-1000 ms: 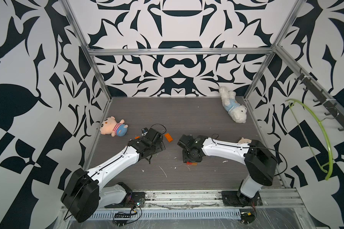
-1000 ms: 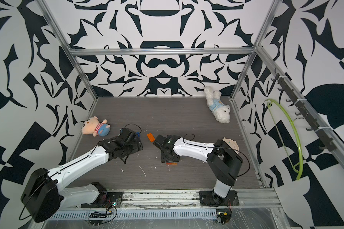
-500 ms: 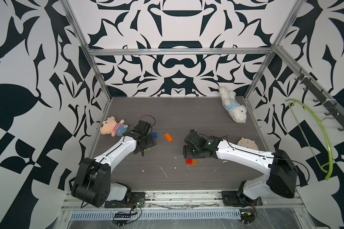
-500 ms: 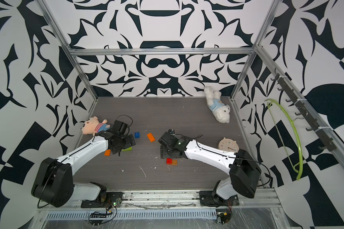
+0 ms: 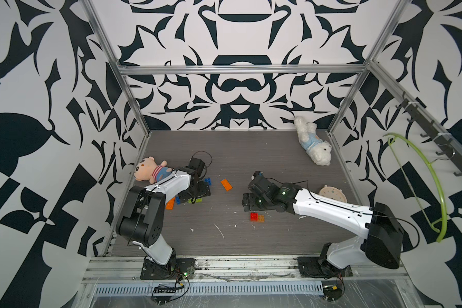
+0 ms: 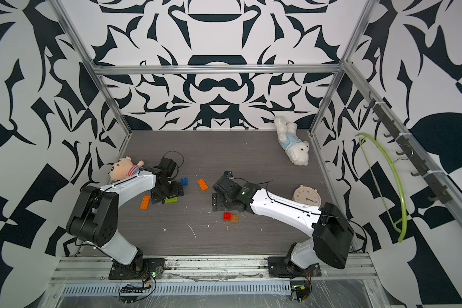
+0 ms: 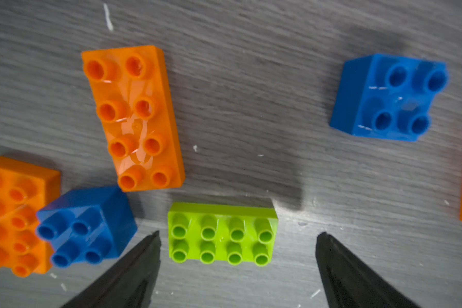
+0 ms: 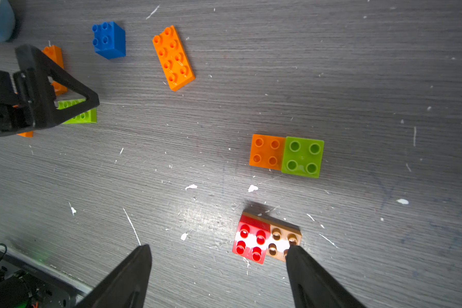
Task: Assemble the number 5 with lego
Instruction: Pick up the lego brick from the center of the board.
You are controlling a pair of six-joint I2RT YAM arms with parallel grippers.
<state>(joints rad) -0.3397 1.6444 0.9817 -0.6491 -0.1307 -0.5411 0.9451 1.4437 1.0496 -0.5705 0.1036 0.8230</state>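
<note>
The left gripper lowers its open fingers beside the short ends of the lime green oblong brick [image 6: 171, 200] [image 7: 222, 234] next and closes, since the brick lies below, between them.
The lego lies loose on the dark table. My left gripper [image 7: 238, 236] is open and hovers low over a lime green oblong brick [image 7: 222, 234], one finger at each end. Around it lie an orange oblong brick [image 7: 134, 117], two blue square bricks [image 7: 390, 98] [image 7: 86, 229] and an orange brick [image 7: 14, 216]. My right gripper [image 8: 218, 247] is open and holds nothing. One of its fingertips [image 8: 294, 253] overlaps a tan square brick [image 8: 283, 240] joined to a red one [image 8: 251, 242]. Beyond them an orange square [image 8: 267, 152] sits against a lime square [image 8: 302, 157].
A pig plush [image 5: 151, 173] lies by the left wall just behind the left arm. A white dog plush [image 5: 314, 145] is at the back right and a round clock [image 5: 332, 194] lies beside the right arm. A lone orange oblong brick [image 5: 226, 184] lies between the grippers.
The right gripper has opened and drawn back to the right, leaving the red and tan pair on the table. The left arm has brought its elbow back and to the right, and its gripper now hovers over the loose bricks.
</note>
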